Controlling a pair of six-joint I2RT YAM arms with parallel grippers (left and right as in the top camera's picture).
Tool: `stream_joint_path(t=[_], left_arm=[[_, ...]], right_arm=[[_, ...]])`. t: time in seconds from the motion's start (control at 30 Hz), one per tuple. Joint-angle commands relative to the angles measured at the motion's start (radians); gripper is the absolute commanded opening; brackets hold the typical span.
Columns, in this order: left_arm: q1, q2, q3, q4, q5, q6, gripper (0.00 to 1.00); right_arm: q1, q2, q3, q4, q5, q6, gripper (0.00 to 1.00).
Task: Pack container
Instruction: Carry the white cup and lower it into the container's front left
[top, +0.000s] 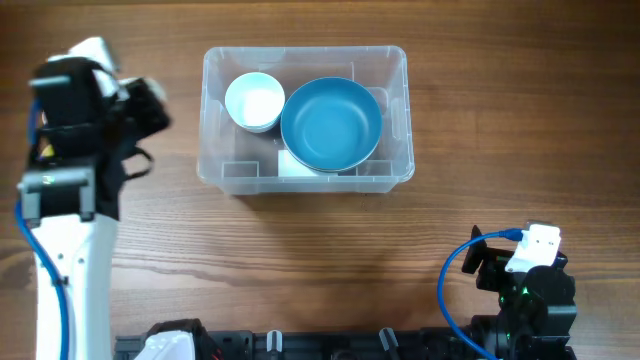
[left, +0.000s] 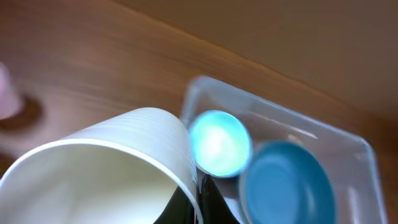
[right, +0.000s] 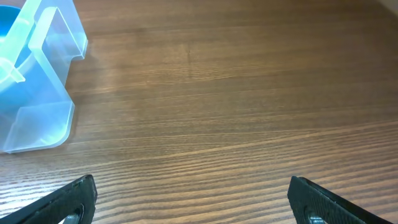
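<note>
The left gripper will next go toward the right in the overhead view and down into the container's near corner (top: 243, 157), because the container's bottom is empty there beside the white label.
The container (top: 210, 125), a clear plastic bin, stands at the table's middle back. Inside it sit a small white bowl (top: 254, 100) and a larger blue bowl (top: 331, 124), with a white label (top: 295, 163) by the front wall. My left gripper (left: 200, 194) is shut on the wall of a white ribbed cup (left: 112, 155), one finger inside and one outside. It hangs left of the container (left: 348, 134), where the white bowl (left: 219, 143) and blue bowl (left: 286, 183) show. My right gripper (right: 193, 199) stands open over bare wood, right of the container's corner (right: 37, 118).
The left arm (top: 65, 180) rises along the table's left side. The right arm (top: 525, 285) sits low at the front right. A blurred pink thing (left: 7, 93) lies on the wood at the far left of the left wrist view.
</note>
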Motion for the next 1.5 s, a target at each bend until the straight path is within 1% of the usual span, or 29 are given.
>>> stream_joint_path(t=[0.0,0.13,0.3,0.43,0.6,0.67,0.7,0.77,0.83,0.93,1.33,1.47], left_arm=[[-0.154,0.012,0.008,-0.029,0.018,-0.013,0.04],[-0.291,0.100,0.008,-0.089,0.018,-0.013,0.04],[-0.402,0.267,0.008,-0.082,0.013,-0.013,0.04],[-0.422,0.378,0.008,-0.083,-0.069,-0.013,0.04],[-0.421,0.435,0.008,-0.076,-0.072,-0.013,0.04],[-0.421,0.443,0.008,-0.075,-0.072,-0.013,0.04],[-0.421,0.443,0.008,-0.076,-0.072,-0.013,0.07],[-0.421,0.443,0.008,-0.074,-0.071,-0.013,0.21],[-0.421,0.443,0.008,-0.067,-0.071,-0.013,0.27],[-0.421,0.441,0.008,-0.061,-0.071,-0.013,0.29],[-0.420,0.384,0.009,-0.053,-0.077,-0.013,0.27],[-0.393,0.373,0.009,-0.060,-0.093,-0.014,0.26]], right_arm=[[0.008,-0.002,0.008,0.002,0.012,-0.010,1.00],[0.008,-0.002,0.008,0.002,0.012,-0.010,1.00],[0.008,-0.002,0.008,0.002,0.012,-0.010,1.00],[0.008,-0.002,0.008,0.002,0.012,-0.010,1.00],[0.008,-0.002,0.008,0.002,0.012,-0.010,1.00],[0.008,-0.002,0.008,0.002,0.012,-0.010,1.00],[0.008,-0.002,0.008,0.002,0.012,-0.010,1.00],[0.008,-0.002,0.008,0.002,0.013,-0.010,1.00],[0.008,-0.002,0.008,0.002,0.012,-0.010,1.00],[0.008,-0.002,0.008,0.002,0.012,-0.010,1.00],[0.008,-0.002,0.008,0.002,0.013,-0.010,0.99],[0.008,-0.002,0.008,0.002,0.012,-0.010,1.00]])
